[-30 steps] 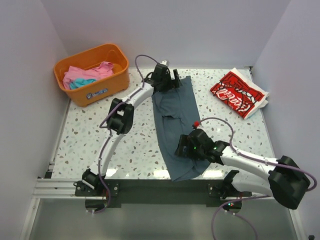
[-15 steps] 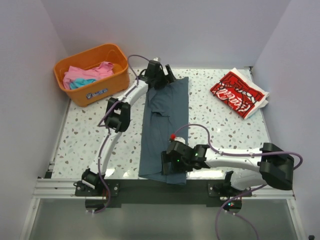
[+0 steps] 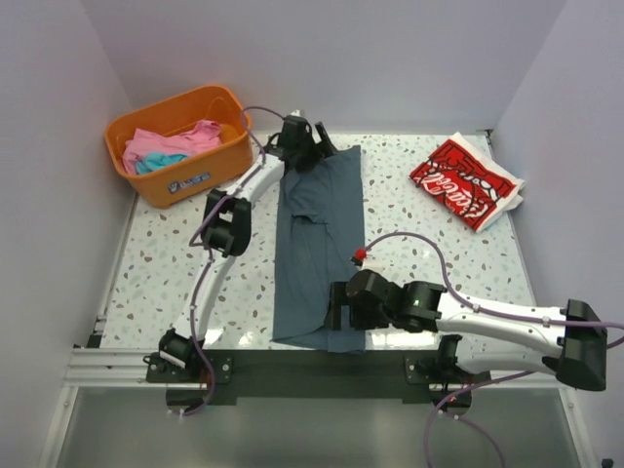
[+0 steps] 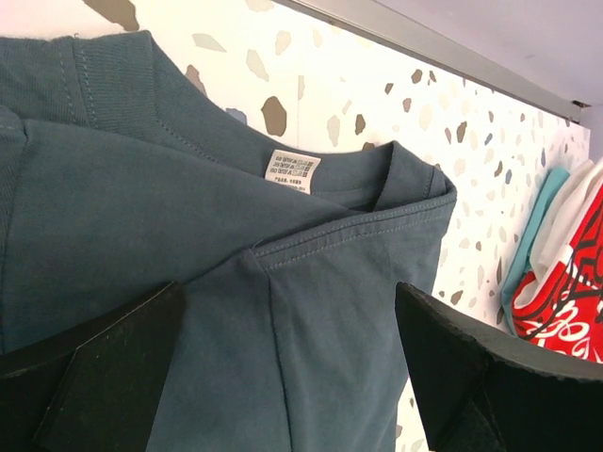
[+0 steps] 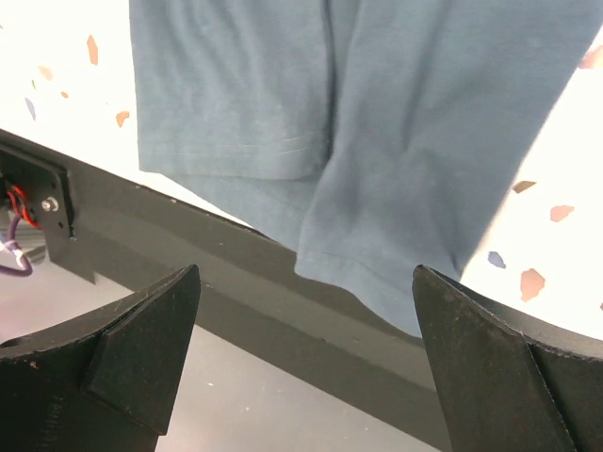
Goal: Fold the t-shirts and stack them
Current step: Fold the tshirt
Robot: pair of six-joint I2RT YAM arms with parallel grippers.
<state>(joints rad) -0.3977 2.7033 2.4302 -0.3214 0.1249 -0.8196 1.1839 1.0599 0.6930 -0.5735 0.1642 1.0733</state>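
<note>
I should move my left gripper back and down onto the hem's basket-side corner [image 3: 277,338], because my right gripper is hovering by the hem's other corner.
The slate-blue t-shirt [image 3: 317,239] lies folded in a long narrow strip down the middle of the table. Its collar is at the far end and its hem hangs over the front edge. My left gripper [image 3: 298,138] is open just above the collar end. In the left wrist view it [image 4: 287,287] straddles the shirt [image 4: 236,217] below the neck label. My right gripper [image 3: 339,317] is open and empty over the hem end. In the right wrist view it [image 5: 304,273] is above the hem [image 5: 377,188]. The red lettered t-shirt [image 3: 466,181] lies folded at the far right.
An orange basket [image 3: 210,171] at the far left holds the pink t-shirt [image 3: 161,144] and a turquoise one [image 3: 148,163]. Turquoise cloth [image 4: 532,240] shows under the red shirt [image 4: 565,297]. A dark rail [image 5: 236,273] runs along the table's front edge.
Both arms have moved left and the slate-blue shirt has shifted left with them; it now lies straighter. The right gripper has risen above the hem at the front edge.
</note>
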